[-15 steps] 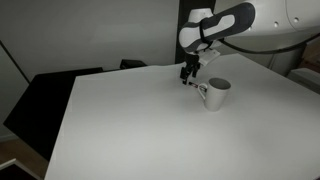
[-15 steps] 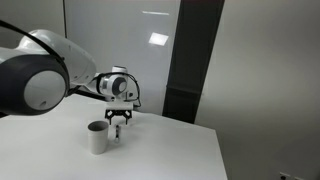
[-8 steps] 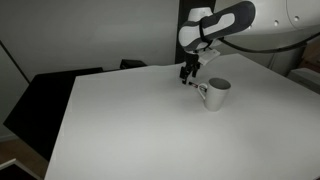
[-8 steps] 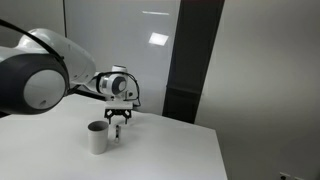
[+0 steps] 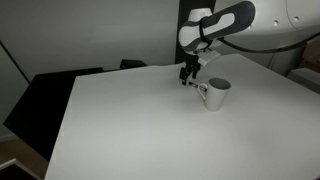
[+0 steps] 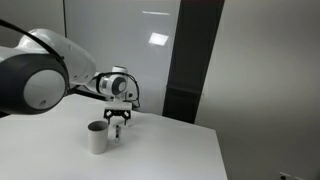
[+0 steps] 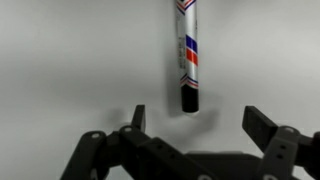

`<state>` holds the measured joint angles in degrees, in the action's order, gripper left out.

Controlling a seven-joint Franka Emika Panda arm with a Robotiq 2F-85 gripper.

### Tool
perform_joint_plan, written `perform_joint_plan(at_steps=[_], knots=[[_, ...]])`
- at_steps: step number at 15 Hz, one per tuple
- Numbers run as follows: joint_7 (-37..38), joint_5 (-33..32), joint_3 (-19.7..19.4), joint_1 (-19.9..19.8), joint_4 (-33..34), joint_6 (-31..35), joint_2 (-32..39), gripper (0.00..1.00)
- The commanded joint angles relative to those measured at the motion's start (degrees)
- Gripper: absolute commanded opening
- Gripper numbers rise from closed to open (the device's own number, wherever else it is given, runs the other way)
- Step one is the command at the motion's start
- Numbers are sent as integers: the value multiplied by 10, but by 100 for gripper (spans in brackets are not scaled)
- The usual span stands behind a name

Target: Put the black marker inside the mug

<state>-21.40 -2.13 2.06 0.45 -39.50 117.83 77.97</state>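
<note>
My gripper eases the short way onto the marker's black end (image 7: 190,98) next and closes, because that end already lies between the two open fingers.
The black marker (image 7: 188,60) lies on the white table; in the wrist view it has a black end and a whitish barrel with red and blue marks. My gripper (image 7: 196,122) is open, its two fingers either side of and just short of the marker's black end. In both exterior views the gripper (image 5: 188,77) (image 6: 118,130) hangs low over the table beside the white mug (image 5: 216,94) (image 6: 97,137), which stands upright with its handle toward the gripper. The marker is a tiny dark streak under the fingers there.
The white table (image 5: 150,130) is wide and bare around the mug. A dark chair or panel (image 5: 40,95) stands beyond one table edge. A dark wall strip (image 6: 190,60) rises behind the table.
</note>
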Motion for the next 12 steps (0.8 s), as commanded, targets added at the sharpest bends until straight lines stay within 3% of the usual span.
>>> perform_joint_plan(at_steps=[1, 5, 6, 7, 12], knots=[[16, 4, -1, -1, -6, -7, -6, 100], [15, 3, -2, -1, -10, -6, -6, 100], [14, 4, -1, -2, -11, -7, -6, 75], [11, 4, 0, -2, -11, -6, -5, 74], [16, 4, -2, -3, -12, -4, -5, 44]])
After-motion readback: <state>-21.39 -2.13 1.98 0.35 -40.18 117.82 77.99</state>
